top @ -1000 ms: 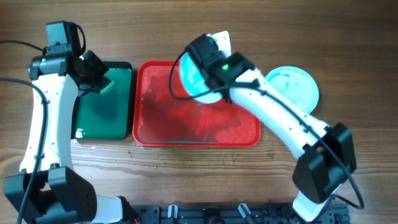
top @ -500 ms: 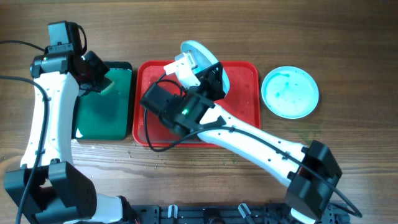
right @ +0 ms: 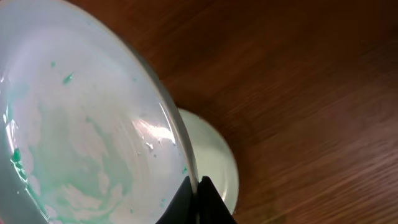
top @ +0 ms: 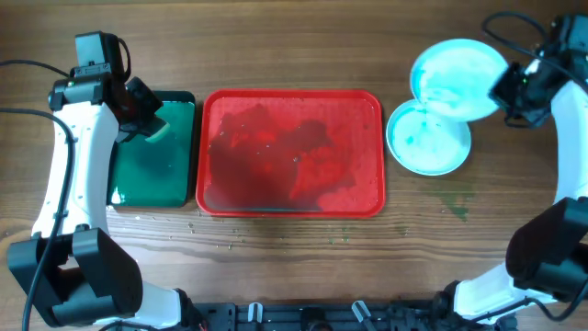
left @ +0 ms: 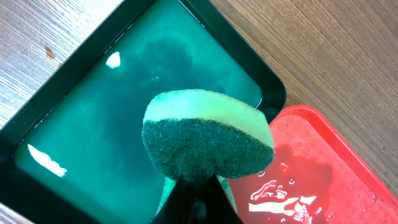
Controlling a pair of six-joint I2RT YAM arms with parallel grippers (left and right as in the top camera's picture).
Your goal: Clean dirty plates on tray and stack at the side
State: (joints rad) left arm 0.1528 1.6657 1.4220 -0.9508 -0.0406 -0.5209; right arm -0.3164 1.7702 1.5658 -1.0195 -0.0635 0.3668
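Observation:
The right gripper moves back next and lowers the tilted plate onto the second plate, since the tilted plate sticks out over the second plate's far side.
The red tray (top: 292, 103) lies mid-table, wet and with no plates on it; its corner shows in the left wrist view (left: 329, 180). My right gripper (top: 508, 89) (right: 199, 186) is shut on the rim of a pale aqua plate (top: 457, 75) (right: 81, 124) with teal smears. It holds the plate tilted above a second smeared aqua plate (top: 424, 142) (right: 217, 155) that lies on the table right of the tray. I see no white plate. My left gripper (top: 145, 118) (left: 198, 186) is shut on a green sponge (left: 208, 134) over the dark green tray (top: 152, 175) (left: 93, 106).
The dark green tray holds teal water and sits against the red tray's left side. Water drops lie on the wood in front of both trays. Bare wooden table lies right of the plates, and a green spill lies on the wood in front of them.
My right arm has swung the aqua plate from over the red tray's back edge to the far right, above the plate on the table. The left arm has not moved.

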